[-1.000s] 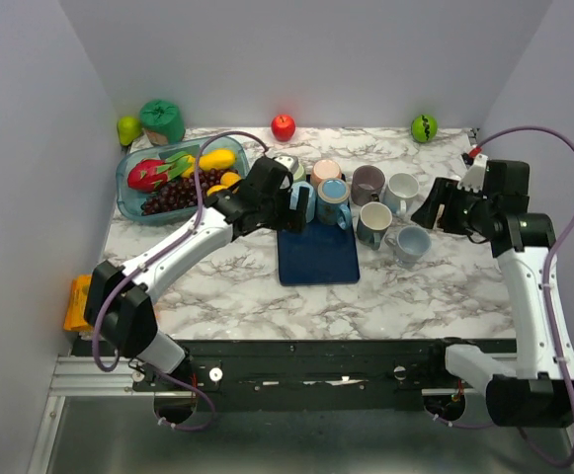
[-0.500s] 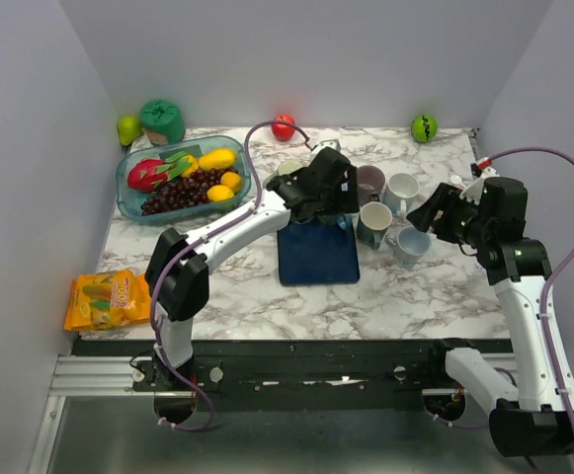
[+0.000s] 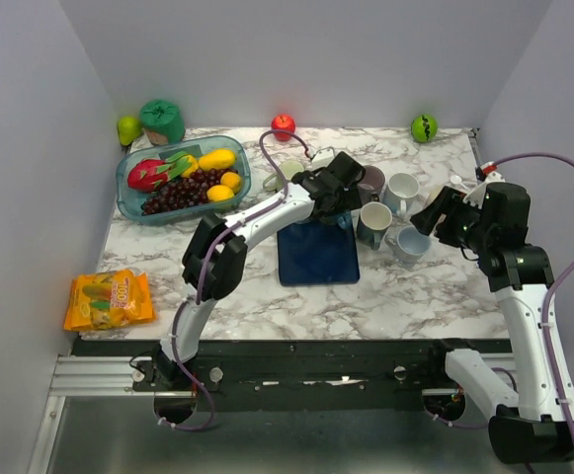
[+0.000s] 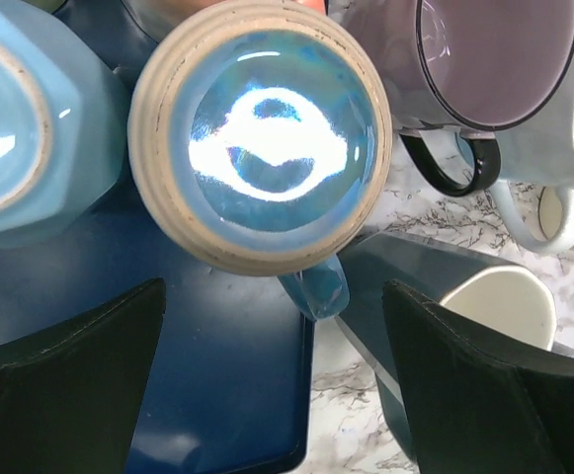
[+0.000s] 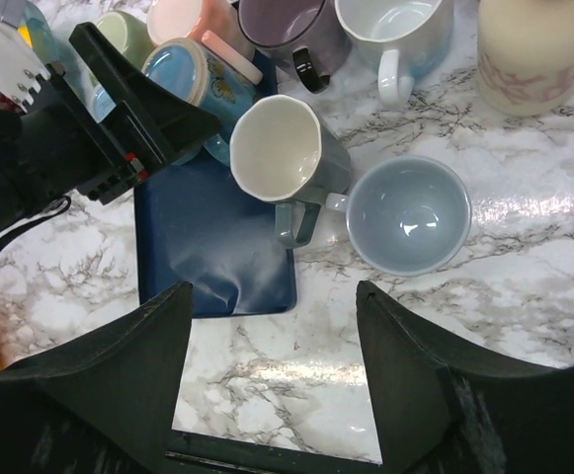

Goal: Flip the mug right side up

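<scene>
The mug's handle sticks out toward the gap between the spread fingers of my left gripper. I will next lower my left gripper beside the beige foot ring and bring those fingers around the mug's handle point(image 3: 345, 222) point(image 4: 316, 288).
A blue glazed mug point(image 4: 262, 138) with a beige foot ring stands upside down on the dark blue tray point(image 4: 217, 385), its handle pointing toward my left gripper. It also shows in the right wrist view point(image 5: 183, 74). My left gripper point(image 4: 277, 395) is open and empty just above and in front of it, its fingers wide apart. In the top view the left gripper point(image 3: 338, 193) covers most of that mug. A second, light blue mug point(image 4: 10, 118) is upside down beside it. My right gripper point(image 5: 272, 385) is open and empty, off to the right point(image 3: 435, 215).
Upright mugs stand to the right: purple point(image 3: 370, 180), white point(image 3: 402, 188), dark teal point(image 3: 373, 222), pale blue point(image 3: 411, 242). A fruit bin point(image 3: 128, 183) is at the back left. An apple point(image 3: 283, 125) and a green fruit point(image 3: 424, 126) sit by the back wall. A snack bag point(image 3: 109, 299) lies front left.
My left arm has swung right, from the left side of the mug cluster to over the blue upside-down mug. The right gripper has barely shifted.
</scene>
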